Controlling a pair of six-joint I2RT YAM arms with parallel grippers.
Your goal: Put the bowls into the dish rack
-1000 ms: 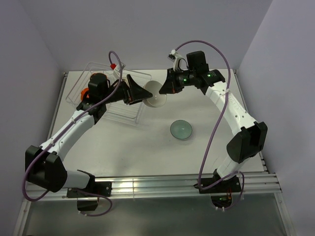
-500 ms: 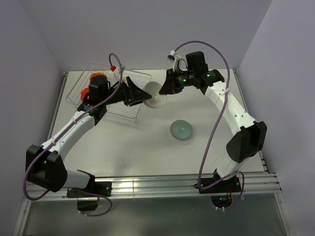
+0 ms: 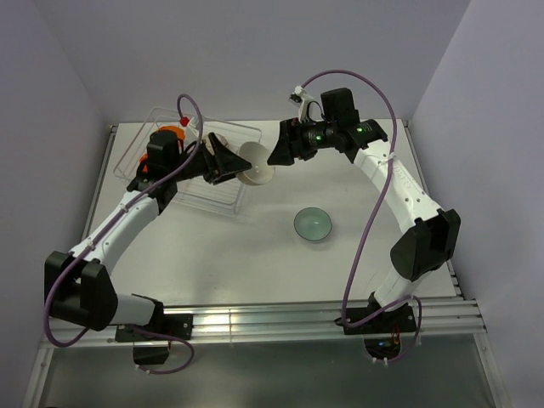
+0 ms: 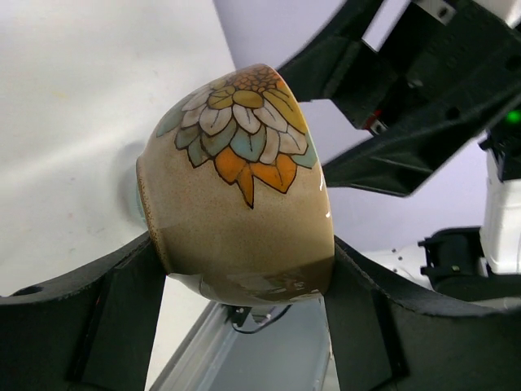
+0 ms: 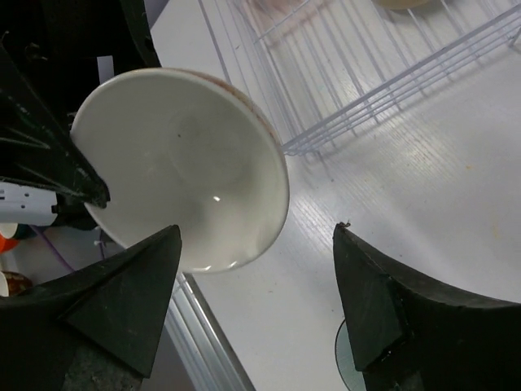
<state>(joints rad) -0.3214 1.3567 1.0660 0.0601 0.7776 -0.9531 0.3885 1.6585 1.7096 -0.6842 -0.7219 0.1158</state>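
Note:
The left gripper will turn to point down over the rack's near wires, lower the cream bowl onto them and release it, since that part of the rack is empty.
A cream bowl [image 3: 257,167] with a flower pattern [image 4: 244,187] hangs tilted above the table, just right of the dish rack [image 3: 246,130]. My left gripper [image 3: 231,161] [image 4: 244,244] is shut on it, one finger against each side. Facing the bowl's white inside [image 5: 179,163], my right gripper [image 3: 276,153] [image 5: 256,232] stands open; the bowl's lower rim hangs between its fingertips, touching neither. A pale teal bowl [image 3: 312,224] sits upright on the table, apart from both arms. An orange bowl [image 3: 174,133] stands in the rack's back left part.
The rack's white wires [image 5: 366,65] lie just beyond the held bowl. The rim of another cream bowl [image 5: 404,3] shows inside the rack. Grey walls close the table at the back and both sides.
My right gripper has opened and let go of the cream bowl. The left gripper has closed on it and carried it a little left, toward the rack.

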